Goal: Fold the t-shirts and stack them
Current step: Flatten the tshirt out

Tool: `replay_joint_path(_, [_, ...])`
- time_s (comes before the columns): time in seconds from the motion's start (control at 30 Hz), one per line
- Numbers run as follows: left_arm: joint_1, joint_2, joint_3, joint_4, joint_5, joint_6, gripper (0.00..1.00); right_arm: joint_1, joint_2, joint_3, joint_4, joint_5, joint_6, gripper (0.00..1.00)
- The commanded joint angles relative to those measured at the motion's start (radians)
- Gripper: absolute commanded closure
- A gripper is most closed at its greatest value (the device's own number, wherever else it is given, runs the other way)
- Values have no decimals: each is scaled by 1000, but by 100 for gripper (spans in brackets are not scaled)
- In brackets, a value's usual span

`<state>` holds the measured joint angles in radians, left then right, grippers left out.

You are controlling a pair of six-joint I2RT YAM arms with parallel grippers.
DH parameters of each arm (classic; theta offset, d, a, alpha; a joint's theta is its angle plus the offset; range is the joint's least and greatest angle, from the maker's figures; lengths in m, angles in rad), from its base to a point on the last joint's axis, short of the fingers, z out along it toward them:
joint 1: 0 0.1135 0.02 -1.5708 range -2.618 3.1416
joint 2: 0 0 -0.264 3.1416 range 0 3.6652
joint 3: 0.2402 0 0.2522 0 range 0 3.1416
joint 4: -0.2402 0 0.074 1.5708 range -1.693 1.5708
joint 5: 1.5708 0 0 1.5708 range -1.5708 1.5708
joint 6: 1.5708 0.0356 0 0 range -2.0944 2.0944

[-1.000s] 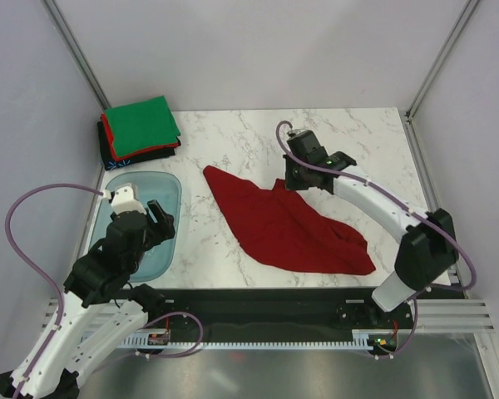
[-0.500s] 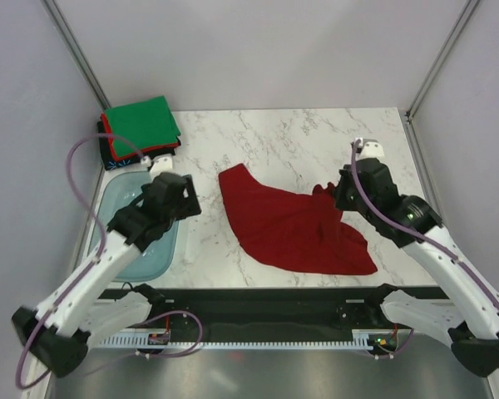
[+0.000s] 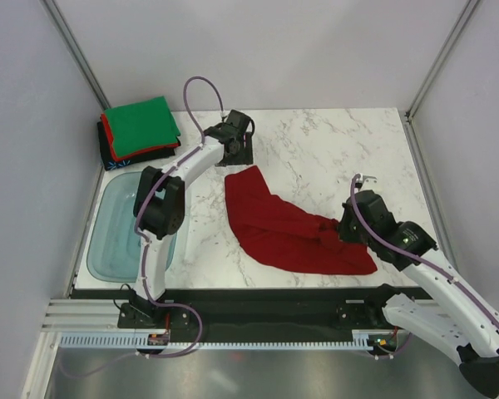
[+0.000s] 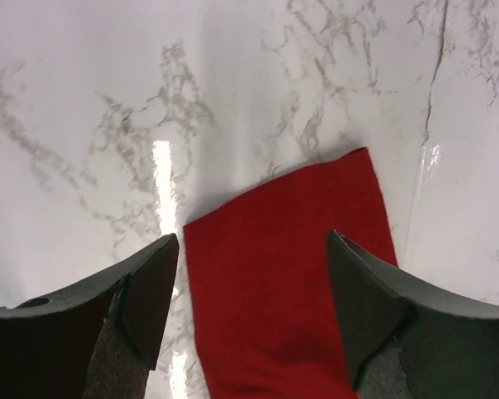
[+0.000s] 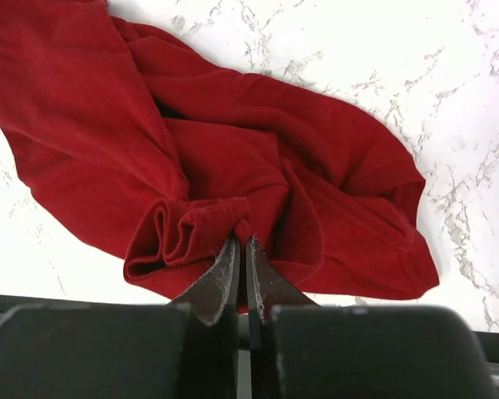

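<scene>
Next, my right gripper lifts the bunched fold high, swings it outward and lowers it over the bare far tabletop to release it, because the t-shirt lies crumpled.
A large dark red t-shirt [image 3: 283, 233] lies crumpled on the marble table [image 3: 333, 150]. My right gripper [image 3: 347, 230] sits at the shirt's right side. In the right wrist view this gripper [image 5: 241, 241] is shut on a bunched fold of the dark red t-shirt [image 5: 191, 141]. My left gripper [image 3: 237, 154] reaches far across and hovers just behind the shirt's far corner. In the left wrist view it [image 4: 251, 241] stands open, with that corner of the t-shirt [image 4: 291, 249] lying flat on the table between its fingers [image 4: 150, 291]. Folded t-shirts [image 3: 139, 126] are stacked at the far left, green on top, red and black beneath.
A translucent teal tub [image 3: 116, 249] stands at the near left beside the left arm. Grey walls and metal posts close in the table on three sides. A black rail [image 3: 258, 299] runs along the near edge.
My left arm swung from above the tub to the far corner of the red shirt, jaws open. The right gripper pulled its fold from the far side toward the near right, bunching the shirt.
</scene>
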<state>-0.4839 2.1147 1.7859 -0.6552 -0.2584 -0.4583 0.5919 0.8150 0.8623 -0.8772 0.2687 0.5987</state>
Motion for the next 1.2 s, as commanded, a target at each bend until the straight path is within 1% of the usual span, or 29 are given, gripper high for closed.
replay_joint_path(0.0, [-4,83,176,-9,63,84,21,-1,-13,-2,23,-19,16,100])
replay_joint_path(0.03, [-7,132,199,-6,80,87,21,0,-5,-2,30,-23,12,100])
replay_joint_path(0.13, [-15,207,274,-8,97,98,21,-1,27,3,37,-25,1,100])
replay_joint_path(0.23, [-28,244,306,-7,116,90,21,0,52,10,47,-19,-11,100])
replay_joint_path(0.57, [-93,315,339,-9,42,110,22,0,108,-6,93,-39,-25,100])
replay_joint_path(0.67, [-104,327,337,-14,2,118,26,0,107,-11,99,-42,-23,100])
replay_joint_path(0.7, [-104,338,337,-18,-7,116,31,0,105,-11,98,-40,-22,100])
replay_joint_path(0.77, [-104,350,340,-20,-13,112,38,0,104,-12,99,-45,-19,100])
replay_joint_path(0.8, [-104,356,345,-21,-5,119,58,0,101,-12,99,-46,-17,100])
replay_joint_path(0.87, [-104,381,360,-30,2,127,75,-1,96,-17,98,-51,-11,100])
replay_joint_path(0.9, [-104,386,374,-37,2,130,92,0,93,-17,98,-51,-13,100])
replay_joint_path(0.93, [-104,387,377,-49,2,130,98,-1,92,-17,96,-52,-11,100])
replay_joint_path(1.03, [-104,348,363,-67,-5,125,98,-1,93,12,81,-37,-16,100])
replay_joint_path(1.1, [-104,251,322,-73,-27,122,98,0,101,50,67,-20,-30,100])
replay_joint_path(1.13, [-104,204,305,-75,-36,124,98,0,104,104,49,9,-31,100])
replay_joint_path(1.17, [-104,117,278,-80,-45,124,98,0,104,134,40,26,-45,100])
